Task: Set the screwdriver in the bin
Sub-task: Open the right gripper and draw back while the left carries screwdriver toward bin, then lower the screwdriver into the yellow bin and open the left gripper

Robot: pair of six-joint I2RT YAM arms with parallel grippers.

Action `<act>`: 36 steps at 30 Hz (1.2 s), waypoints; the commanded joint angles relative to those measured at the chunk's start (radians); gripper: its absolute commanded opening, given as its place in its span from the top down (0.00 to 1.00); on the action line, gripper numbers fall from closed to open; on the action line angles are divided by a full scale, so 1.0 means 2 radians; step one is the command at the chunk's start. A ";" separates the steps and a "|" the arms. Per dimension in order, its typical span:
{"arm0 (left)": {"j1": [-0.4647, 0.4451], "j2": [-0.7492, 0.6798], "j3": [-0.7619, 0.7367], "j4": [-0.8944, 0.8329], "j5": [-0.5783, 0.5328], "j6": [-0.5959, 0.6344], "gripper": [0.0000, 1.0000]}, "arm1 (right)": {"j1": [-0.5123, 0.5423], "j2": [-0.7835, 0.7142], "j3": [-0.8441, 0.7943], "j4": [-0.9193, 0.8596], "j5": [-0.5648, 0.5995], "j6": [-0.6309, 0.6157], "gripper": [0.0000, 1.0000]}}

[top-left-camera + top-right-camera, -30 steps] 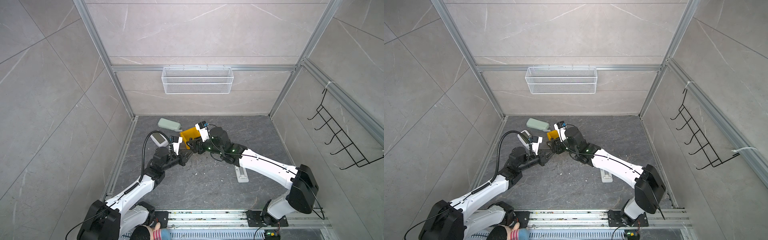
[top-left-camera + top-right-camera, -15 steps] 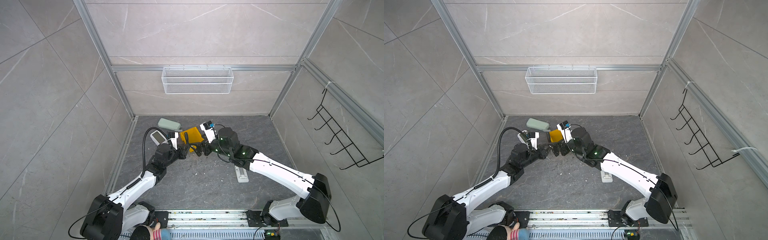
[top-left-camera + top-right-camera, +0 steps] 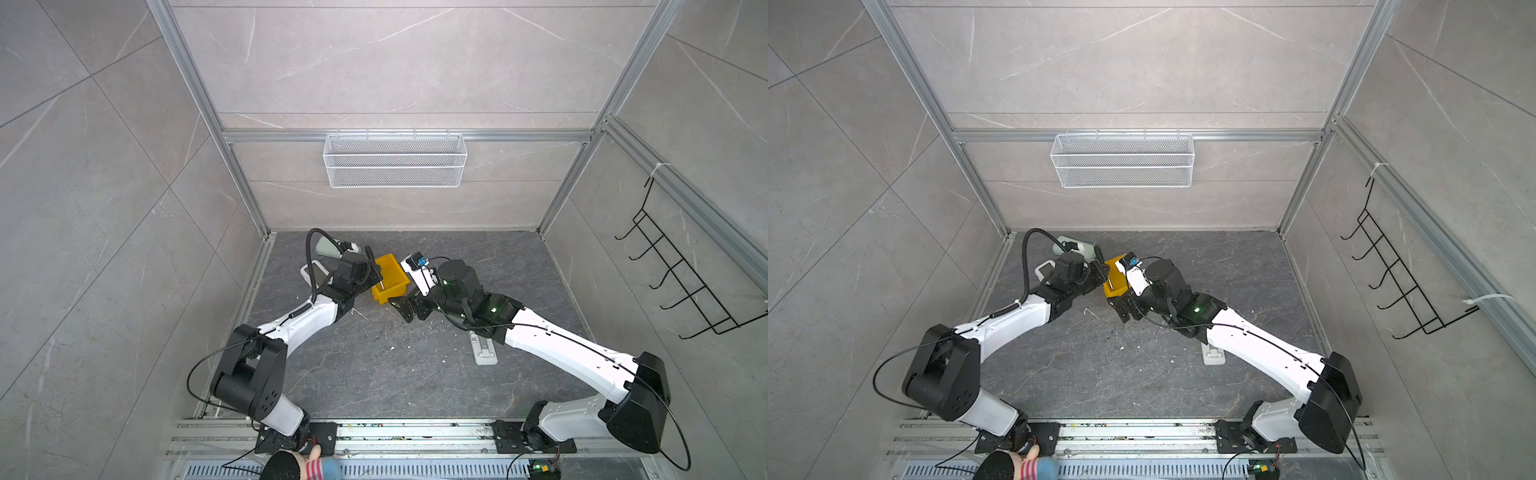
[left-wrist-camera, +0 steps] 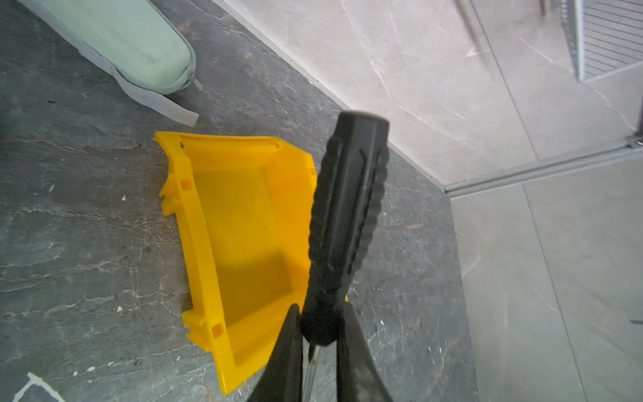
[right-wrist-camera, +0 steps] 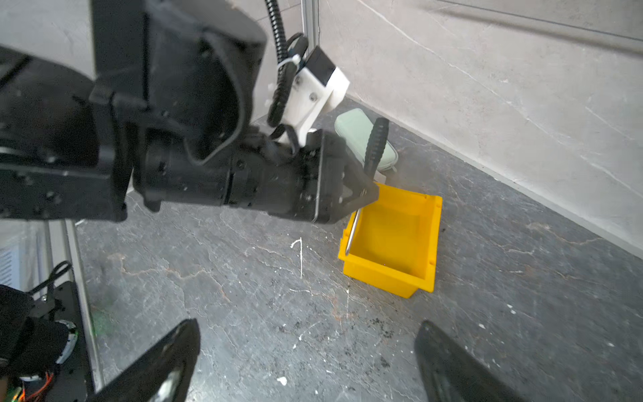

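The empty bottom of the yellow bin point(image 3: 392, 276) is under my left gripper. My left gripper will next move outward and down into the bin and let go of the screwdriver.
My left gripper point(image 4: 318, 323) is shut on the screwdriver point(image 4: 348, 209), gripping it where the black handle meets the thin silver shaft. The handle points toward the back wall. The shaft point(image 5: 353, 229) slants down over the left rim of the yellow bin point(image 5: 393, 236), which stands empty on the dark floor. In both top views the screwdriver point(image 3: 369, 252) and the left gripper point(image 3: 1098, 270) sit at the left side of the bin point(image 3: 392, 276). My right gripper point(image 5: 308, 327) is open with nothing between its fingers. It hovers over bare floor in front of the bin point(image 3: 1115, 286).
A pale green case point(image 4: 132, 41) lies behind the bin near the back wall. A white device point(image 3: 313, 272) lies under the left arm. A white bracket point(image 3: 482, 351) lies by the right arm. On the walls hang a wire basket point(image 3: 395, 160) and a black hook rack point(image 3: 681, 282).
The right gripper has opened wide and drawn back from the left gripper toward the front right. The left gripper has carried the screwdriver farther back, to the bin's left side.
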 commanded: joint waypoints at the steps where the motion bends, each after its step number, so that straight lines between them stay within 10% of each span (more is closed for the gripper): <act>1: 0.001 0.039 0.070 -0.080 -0.037 -0.029 1.00 | -0.006 -0.013 -0.001 -0.026 0.019 -0.023 0.01; 31: 0.003 0.241 0.258 -0.182 -0.037 -0.097 1.00 | -0.096 -0.028 0.004 -0.070 -0.044 -0.043 0.01; 36: 0.002 0.238 0.266 -0.185 -0.043 -0.092 0.77 | -0.116 -0.029 -0.007 -0.053 -0.070 -0.053 0.01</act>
